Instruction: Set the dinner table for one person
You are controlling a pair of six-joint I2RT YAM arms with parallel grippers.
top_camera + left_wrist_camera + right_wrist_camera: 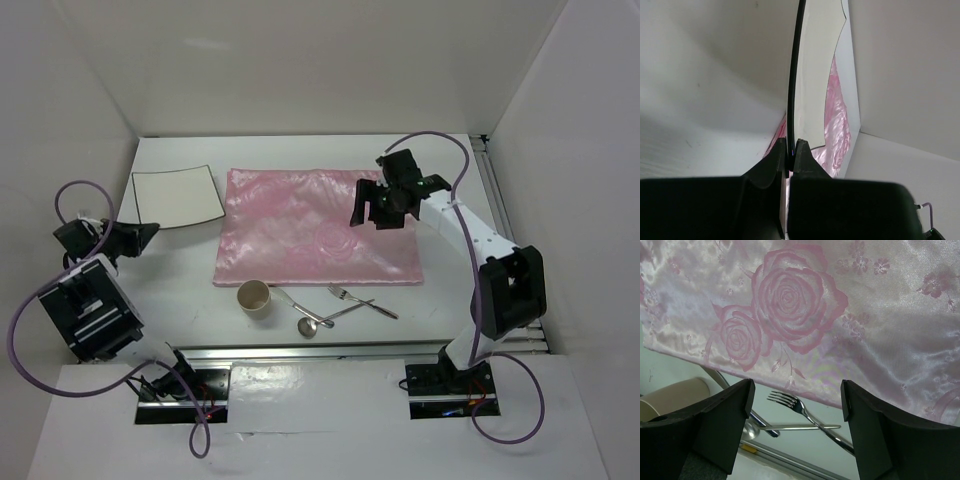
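Observation:
My left gripper is going to carry the plate (175, 195) to the right in the top view and down onto the pink cloth's middle (322, 226) and let go of it there, because the cloth is bare.
The dinner table (180, 275) is a white top with a rail along its front. A white square plate (175, 195) is held up over the back left, and my left gripper (148, 230) is shut on its near left corner. In the left wrist view the left gripper (790, 145) pinches the plate's dark rim (791, 95) edge-on. A shiny pink cloth (318, 240) lies in the middle. My right gripper (385, 205) hovers open over its right part. In the right wrist view the right gripper (797, 390) holds nothing, with the cloth (840, 305) below.
A beige cup (254, 297) stands in front of the cloth. A fork (362, 300), a spoon (322, 320) and a knife (293, 304) lie crossed beside it near the front rail. The right wrist view shows the fork (800, 407) and cup (675, 395). White walls enclose the table.

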